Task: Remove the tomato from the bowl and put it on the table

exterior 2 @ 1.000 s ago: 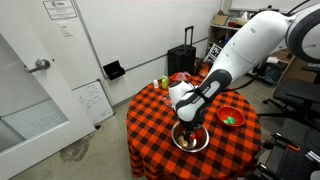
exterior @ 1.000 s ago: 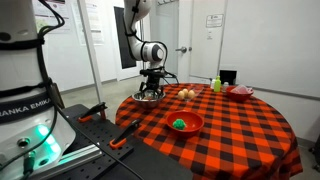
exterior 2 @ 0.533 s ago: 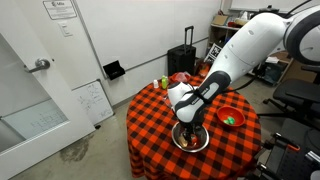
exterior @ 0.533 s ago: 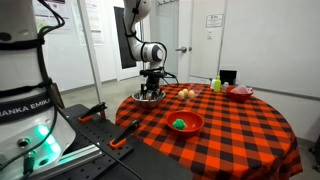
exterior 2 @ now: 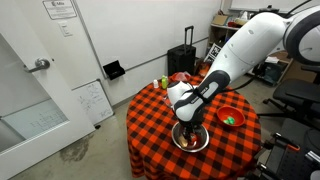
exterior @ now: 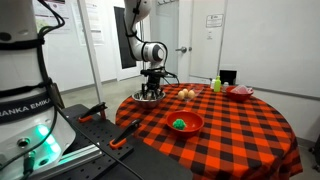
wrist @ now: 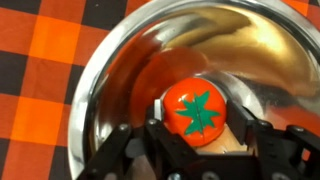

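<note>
My gripper should rise clear, cross past the bowl's rim to the open cloth by the pale round items, then lower and release the tomato (wrist: 197, 112).
In the wrist view the tomato (wrist: 197, 112), orange-red with a green star-shaped top, lies inside the shiny silver bowl (wrist: 90, 80). My gripper (wrist: 200, 116) reaches down into the bowl, and its dark fingers (wrist: 160, 125) press against both sides of the tomato. Both exterior views show the gripper (exterior: 149, 92) (exterior 2: 188, 132) lowered into the bowl (exterior: 148, 99) (exterior 2: 203, 143) near the edge of the table (exterior: 245, 135) (exterior 2: 150, 118) with its red-and-black checked cloth. The tomato itself is hidden in only the first exterior view.
A red bowl holding a green item (exterior: 184, 123) (exterior 2: 231, 117) stands near the silver bowl. Farther off are pale round items (exterior: 187, 94), a green bottle (exterior: 216, 85) and a smaller red dish (exterior: 240, 92). A black suitcase (exterior 2: 182, 60) stands behind the table.
</note>
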